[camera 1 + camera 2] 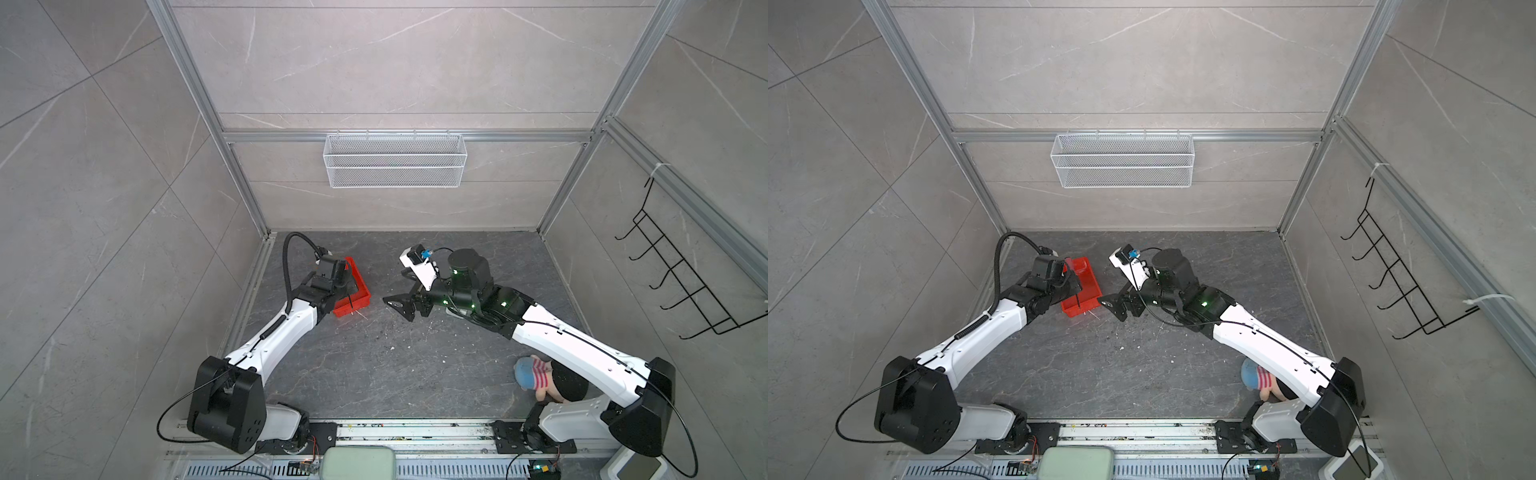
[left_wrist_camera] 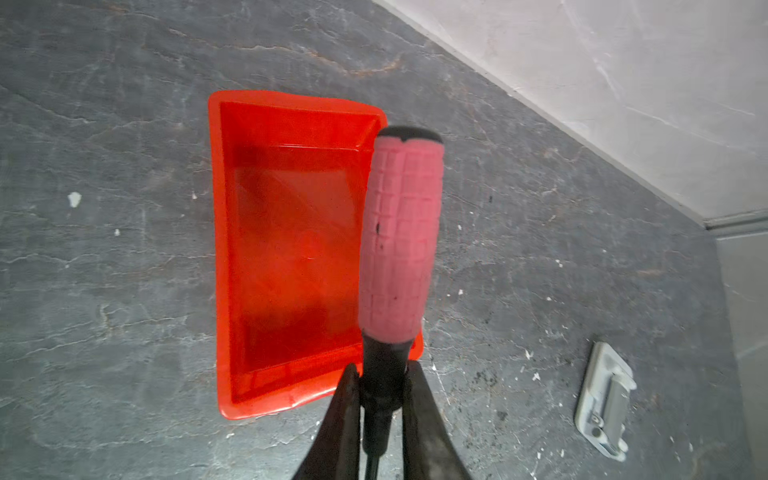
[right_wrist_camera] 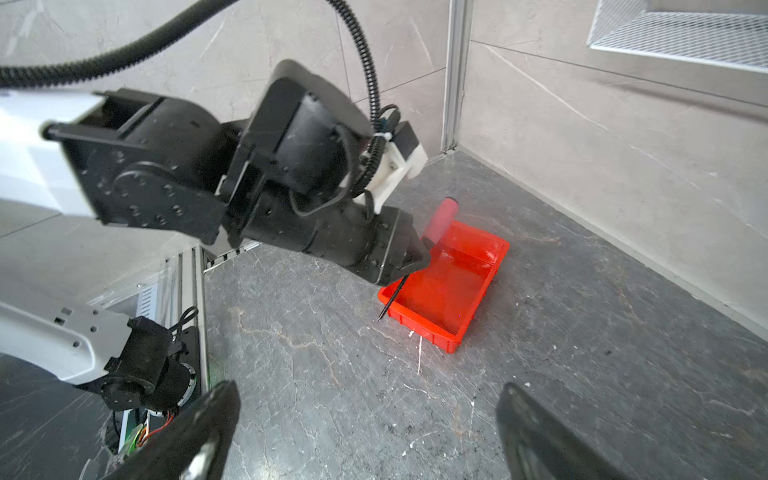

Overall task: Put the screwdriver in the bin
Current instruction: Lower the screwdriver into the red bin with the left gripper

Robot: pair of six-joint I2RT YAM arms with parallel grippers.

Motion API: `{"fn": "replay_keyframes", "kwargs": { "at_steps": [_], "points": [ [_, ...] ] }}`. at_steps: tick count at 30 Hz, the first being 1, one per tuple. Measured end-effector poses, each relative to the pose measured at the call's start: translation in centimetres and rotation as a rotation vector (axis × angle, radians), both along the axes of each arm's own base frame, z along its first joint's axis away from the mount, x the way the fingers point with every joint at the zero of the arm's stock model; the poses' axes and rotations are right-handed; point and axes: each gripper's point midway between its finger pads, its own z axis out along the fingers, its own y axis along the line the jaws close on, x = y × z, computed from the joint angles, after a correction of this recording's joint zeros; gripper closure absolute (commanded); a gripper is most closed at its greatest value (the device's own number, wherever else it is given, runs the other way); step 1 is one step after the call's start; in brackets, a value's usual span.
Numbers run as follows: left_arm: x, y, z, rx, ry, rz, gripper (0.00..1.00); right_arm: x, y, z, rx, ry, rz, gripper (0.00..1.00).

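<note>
Next, my left gripper moves outward and down to release the black collar inside the red bin, as its empty bottom lies below and outward.
My left gripper is shut on the black collar of the screwdriver, whose pink-red handle sticks out beyond the fingers. The red bin lies on the dark floor just below it, with nothing inside. In the right wrist view the handle hangs tilted above the bin, and the thin shaft points down past its near rim. In both top views the left gripper is over the bin. My right gripper is open and holds nothing, to the right of the bin.
A white wire-mesh basket hangs on the back wall. A black hook rack is on the right wall. A plush toy lies by the right arm's base. A small white plastic fitting with a grey bar rests on the floor, out from the walls.
</note>
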Motion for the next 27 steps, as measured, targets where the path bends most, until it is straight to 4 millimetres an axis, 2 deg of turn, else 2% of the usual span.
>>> {"fn": "replay_keyframes", "kwargs": {
  "at_steps": [9, 20, 27],
  "points": [
    [2.1, 1.7, -3.4, 0.037, 0.133, 0.073, 1.00, -0.7, 2.5, -2.5, -0.059, -0.019, 0.050, 0.01],
    [6.7, 2.5, -6.1, 0.048, 0.204, 0.115, 1.00, -0.1, 2.3, -2.7, -0.078, -0.044, 0.013, 0.01],
    [7.5, 2.3, -9.0, 0.047, 0.271, 0.115, 1.00, 0.4, 2.0, -3.0, -0.092, -0.052, -0.015, 0.01]
  ]
}}
